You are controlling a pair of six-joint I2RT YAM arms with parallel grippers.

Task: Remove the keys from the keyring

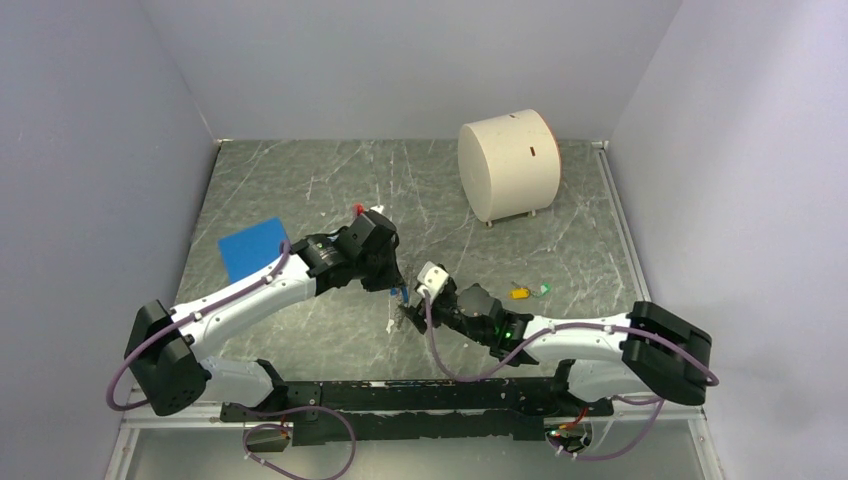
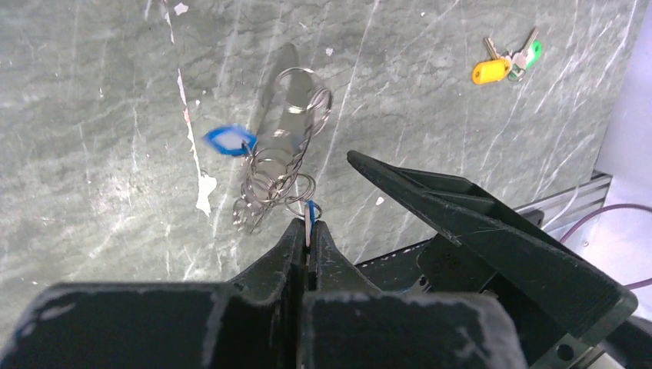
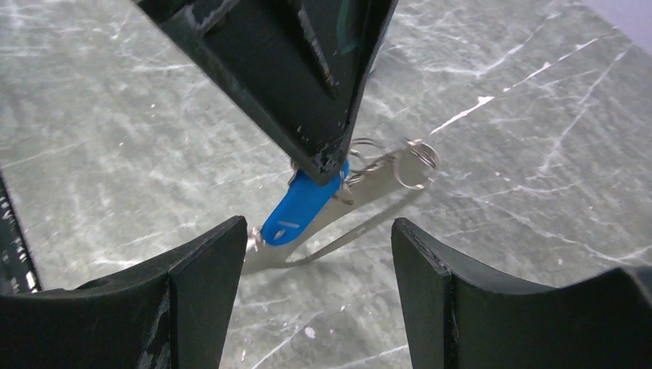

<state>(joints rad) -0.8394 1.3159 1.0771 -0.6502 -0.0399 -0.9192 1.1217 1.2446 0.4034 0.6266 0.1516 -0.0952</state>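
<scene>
My right gripper brings its open fingers around the blue key tag's loose end (image 1: 405, 297) (image 3: 291, 219) next, which sticks out past my left gripper's fingers.
My left gripper (image 2: 309, 228) is shut on the edge of the blue key (image 3: 304, 204), which hangs from its tips. The keyring (image 2: 288, 165), a tangle of thin wire loops, dangles beside that key above the table and is blurred. A blurred blue patch with a white middle (image 2: 229, 141) shows to the left of the loops. My right gripper (image 3: 319, 231) stands open just below the blue key, its jaws wide apart with nothing between them. The yellow key (image 2: 490, 71) (image 1: 520, 293) and the green key (image 2: 527, 55) lie together on the table, apart from the ring and to the right of both grippers.
A big white drum (image 1: 510, 165) stands at the back right. A blue square sheet (image 1: 252, 248) lies at the left, behind my left arm. A small white mark in the tabletop shows under the grippers. The arms' black mounting rail (image 1: 400, 395) runs along the near edge.
</scene>
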